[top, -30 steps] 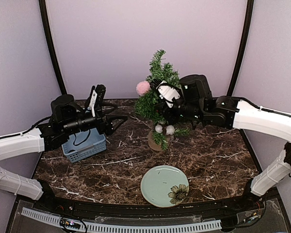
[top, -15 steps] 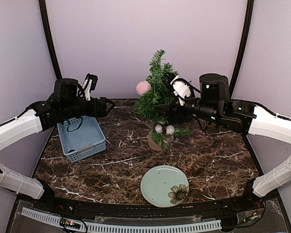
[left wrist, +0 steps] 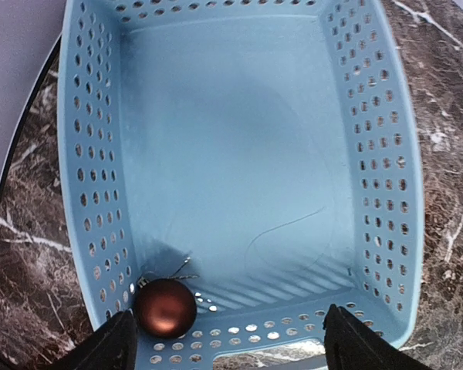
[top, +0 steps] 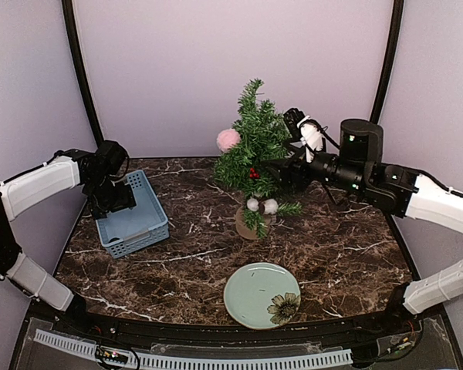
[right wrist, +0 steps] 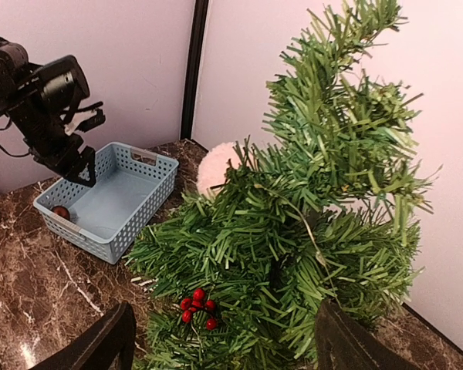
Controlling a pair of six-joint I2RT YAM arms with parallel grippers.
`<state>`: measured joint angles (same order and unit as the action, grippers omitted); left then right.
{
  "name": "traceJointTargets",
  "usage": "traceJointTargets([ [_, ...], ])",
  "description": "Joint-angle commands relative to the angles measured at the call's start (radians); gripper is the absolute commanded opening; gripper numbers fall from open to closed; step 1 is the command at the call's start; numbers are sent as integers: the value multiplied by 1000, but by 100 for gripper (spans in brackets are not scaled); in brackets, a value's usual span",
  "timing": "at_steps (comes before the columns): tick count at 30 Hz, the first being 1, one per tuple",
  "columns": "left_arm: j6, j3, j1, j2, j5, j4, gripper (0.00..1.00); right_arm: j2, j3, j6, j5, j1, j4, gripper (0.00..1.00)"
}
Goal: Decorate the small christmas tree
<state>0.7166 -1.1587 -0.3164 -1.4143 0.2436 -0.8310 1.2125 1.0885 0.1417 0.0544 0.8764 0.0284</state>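
The dark red bauble [top: 114,239] [left wrist: 165,307] lies below on the basket's bottom, nearer to one gripper finger. My left gripper moves down and around it with a turn next.
The small christmas tree [top: 255,142] stands at the back middle on its wood stump [top: 245,224]. On it hang a pink pompom [top: 228,139], a red berry sprig [top: 253,173] and two white balls [top: 261,205]. My right gripper [top: 282,173] is open just right of the tree, and its wrist view shows the berries [right wrist: 197,307] on a branch between the spread fingers [right wrist: 108,343]. My left gripper [top: 116,202] points down, open, over the blue basket [top: 150,225]. A dark red bauble [left wrist: 165,307] lies in the basket's corner by the left finger, untouched.
A pale green plate [top: 251,297] with a flower print lies at the front middle. The blue basket sits at the left edge of the marble table [top: 347,247]. Black frame posts and lilac walls close in the back and sides.
My right gripper opened and drew back to the right, leaving the red berries on the tree. My left arm swung left and turned down over the basket.
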Motion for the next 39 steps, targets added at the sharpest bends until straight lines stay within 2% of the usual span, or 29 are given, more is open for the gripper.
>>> traceJointTargets([
  [1, 148, 3, 26, -35, 0, -114, 86, -45, -33, -25, -9, -16, -79, 81],
  [19, 324, 49, 31, -215, -64, -117, 89, -90, -62, -27, -1, -26, -87, 82],
  [25, 320, 56, 31, -272, -88, -57, 90, -91, -60, -27, 1, -27, -78, 82],
  [28, 289, 54, 31, -285, -86, 27, 90, -87, -59, -26, -3, -27, -72, 82],
  [34, 141, 40, 31, -235, -149, 217, 81, -79, -48, -21, -7, -27, -67, 82],
  [37, 96, 41, 33, -210, -132, 228, 70, -78, -45, -18, -4, -27, -67, 82],
  [39, 80, 32, 35, -209, -134, 208, 68, -75, -43, -17, -5, -27, -64, 83],
])
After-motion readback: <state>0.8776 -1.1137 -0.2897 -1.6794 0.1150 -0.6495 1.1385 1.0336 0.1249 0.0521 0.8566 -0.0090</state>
